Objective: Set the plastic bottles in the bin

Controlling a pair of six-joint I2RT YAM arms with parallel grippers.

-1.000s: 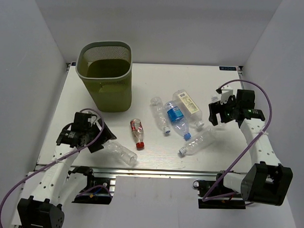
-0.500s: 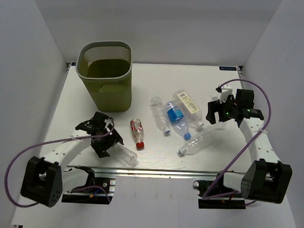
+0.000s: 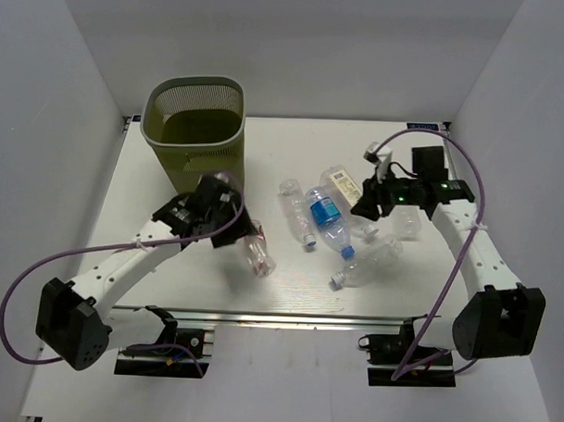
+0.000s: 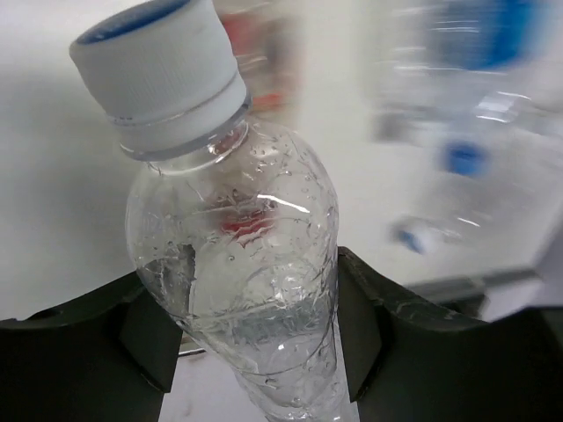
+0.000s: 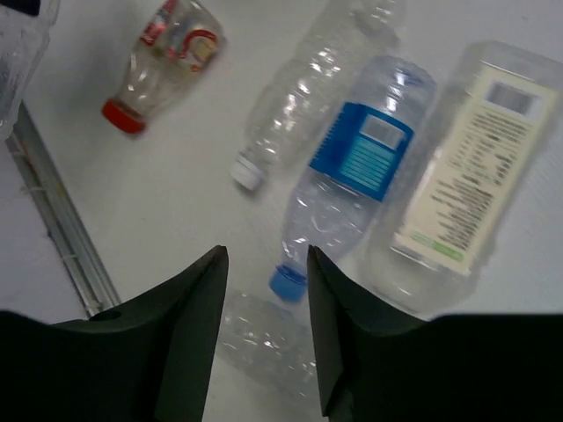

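Note:
My left gripper holds the white-capped bottle outside the bin's rim, so next I raise it and carry it outward over the bin's opening [image 3: 194, 125] to release the bottle inside.
My left gripper [image 4: 251, 312] is shut on a clear, bare plastic bottle [image 4: 233, 229] with a white cap, lifted off the table. From above, the left gripper [image 3: 228, 209] hangs just in front of the olive-green bin [image 3: 196, 139]. A red-capped bottle [image 3: 259, 255] lies below it. My right gripper [image 5: 264, 290] is open and holds nothing, hovering over a blue-label bottle [image 5: 356, 167], a cream-label bottle [image 5: 462, 176] and a clear white-capped bottle [image 5: 308, 97]. In the top view the right gripper [image 3: 366, 206] is over that cluster.
Another clear bottle with a blue cap [image 3: 368, 265] lies near the table's front. One more clear bottle [image 3: 407, 223] rests beside the right arm. The metal front rail [image 3: 260, 314] marks the near table edge. White walls close in both sides.
The left gripper closed on the clear bottle at the front edge and lifted it up toward the bin. The right gripper moved left over the bottle cluster and its jaws narrowed.

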